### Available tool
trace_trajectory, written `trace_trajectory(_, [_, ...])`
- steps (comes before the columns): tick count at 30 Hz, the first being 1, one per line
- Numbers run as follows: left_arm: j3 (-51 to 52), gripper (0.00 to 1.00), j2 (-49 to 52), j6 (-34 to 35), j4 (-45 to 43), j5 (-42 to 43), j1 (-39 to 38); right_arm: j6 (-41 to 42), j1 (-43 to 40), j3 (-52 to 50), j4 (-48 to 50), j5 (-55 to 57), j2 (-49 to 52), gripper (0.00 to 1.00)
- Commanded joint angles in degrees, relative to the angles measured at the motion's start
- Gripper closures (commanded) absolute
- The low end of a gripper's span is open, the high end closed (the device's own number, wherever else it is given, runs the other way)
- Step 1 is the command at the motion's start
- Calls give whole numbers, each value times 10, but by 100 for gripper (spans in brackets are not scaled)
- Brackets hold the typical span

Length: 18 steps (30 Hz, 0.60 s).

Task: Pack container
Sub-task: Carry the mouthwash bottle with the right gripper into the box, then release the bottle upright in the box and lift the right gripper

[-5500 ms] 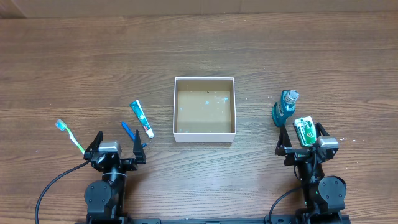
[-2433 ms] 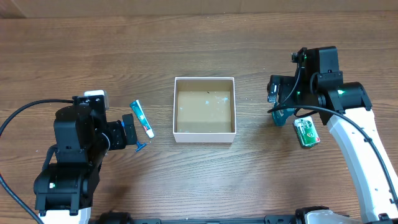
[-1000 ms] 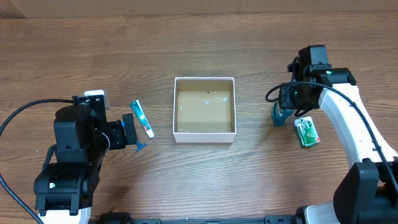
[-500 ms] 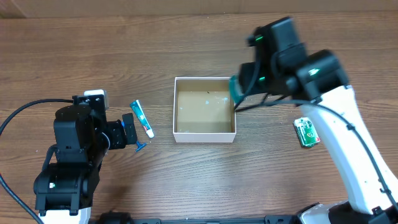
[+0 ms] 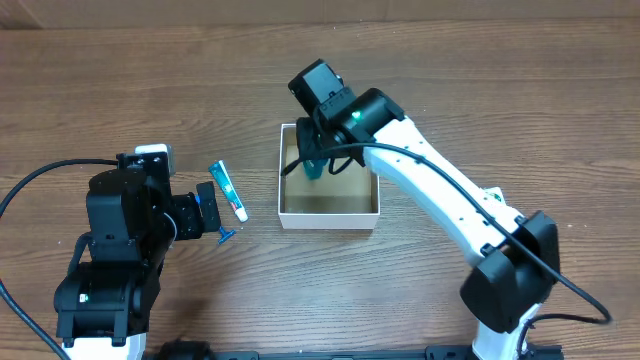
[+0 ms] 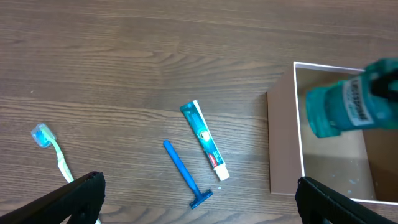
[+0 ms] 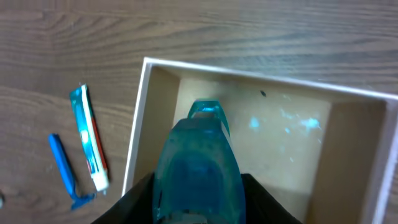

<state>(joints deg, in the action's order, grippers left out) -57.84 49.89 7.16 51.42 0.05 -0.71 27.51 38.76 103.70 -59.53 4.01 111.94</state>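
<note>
The blue bottle (image 5: 314,166) will next go down in my right gripper toward the side of the container by the toothpaste tube, and then the gripper will open.
The container (image 5: 330,221), a square white-walled box with a brown floor, sits mid-table. It also shows in the left wrist view, the container (image 6: 285,143), and from above in the right wrist view, the container (image 7: 134,130). My right gripper (image 5: 312,150) hangs over its left half, shut on a translucent blue bottle (image 5: 314,166). The bottle (image 7: 199,162) fills the space between the right gripper's fingers, neck pointing up, away from the box; the bottle (image 6: 348,107) shows above the box. My left gripper (image 5: 208,212) (image 6: 200,199) stands open above the table, left of the box, holding nothing.
A toothpaste tube (image 5: 228,190) (image 6: 204,140) (image 7: 90,146) and a blue razor (image 6: 183,174) (image 7: 63,171) lie left of the box. A toothbrush (image 6: 53,152) lies further left. The right arm (image 5: 450,210) stretches diagonally from the front right across the table.
The right gripper has carried the blue bottle from the table right of the box leftwards to above its left half. The left arm has risen.
</note>
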Motion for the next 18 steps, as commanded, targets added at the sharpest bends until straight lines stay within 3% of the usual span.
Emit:
trace_trajectory(1, [-16, 0, -4, 8, -3, 5, 3, 12, 2, 16, 21, 16, 17, 96])
trace_trajectory(8, [-16, 0, -4, 8, -2, 4, 3, -8, 2, 16, 64, 15, 65, 94])
trace_trajectory(9, [-16, 0, -4, 8, -2, 4, 3, -18, 2, 16, 65, 15, 68, 89])
trace_trajectory(12, [-16, 0, -4, 8, 3, 4, 3, -23, 2, 16, 66, 15, 69, 57])
trace_trajectory(18, [-16, 0, -4, 8, 4, 4, 3, -63, 7, 19, 65, -2, 56, 42])
